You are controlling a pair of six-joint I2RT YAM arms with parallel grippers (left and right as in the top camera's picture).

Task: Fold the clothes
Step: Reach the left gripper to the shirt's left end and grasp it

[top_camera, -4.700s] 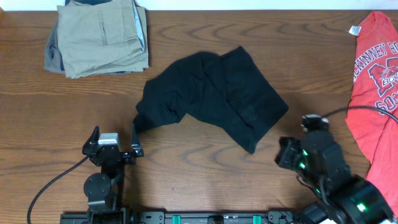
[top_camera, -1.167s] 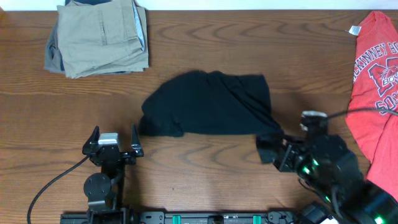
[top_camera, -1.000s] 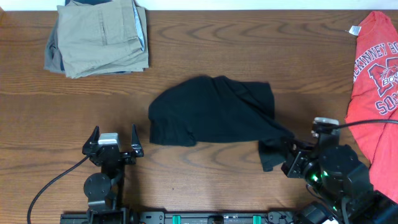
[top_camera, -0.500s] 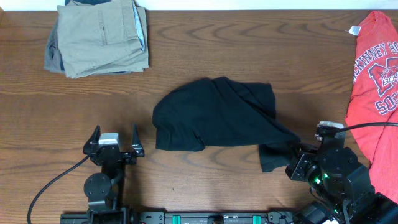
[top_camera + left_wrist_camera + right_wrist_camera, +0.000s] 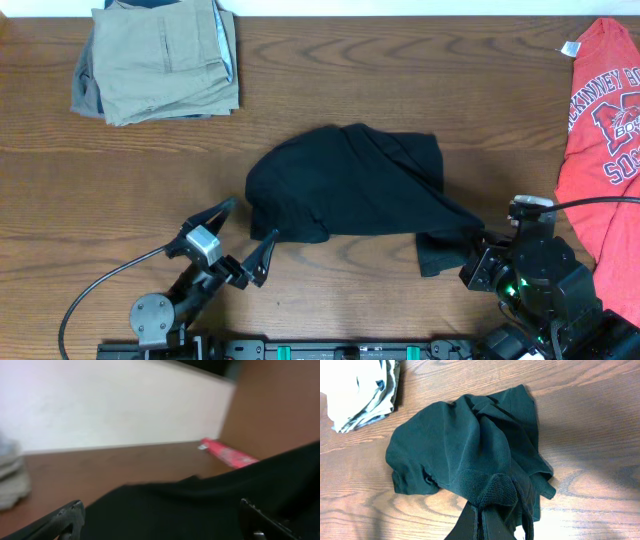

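Observation:
Next, the left gripper tips downward and lowers outward onto the shirt's near corner (image 5: 266, 226) on the trousers' side, as it lies free opposite my right gripper.
The black T-shirt (image 5: 345, 180) lies crumpled in the middle of the table, with one end drawn out toward the front right. My right gripper (image 5: 476, 243) is shut on that end. In the right wrist view the pinched fold bunches over the closed gripper (image 5: 482, 508) and the shirt (image 5: 455, 445) spreads beyond it. My left gripper (image 5: 245, 228) is open wide and angled toward the shirt's front left edge, right beside it. In the blurred left wrist view the black fabric (image 5: 200, 505) fills the space ahead of the open gripper (image 5: 161, 510). No logo or label shows.
Folded khaki trousers (image 5: 160, 60) sit at the back left, also seen in the right wrist view (image 5: 355, 390). A red T-shirt (image 5: 600, 130) with white lettering lies along the right edge. Both arm bases stand at the front edge, and cables trail from each.
The right gripper took hold of the shirt and dragged it right and toward the front, then stopped. In the last half second the left arm swung toward the shirt's left edge.

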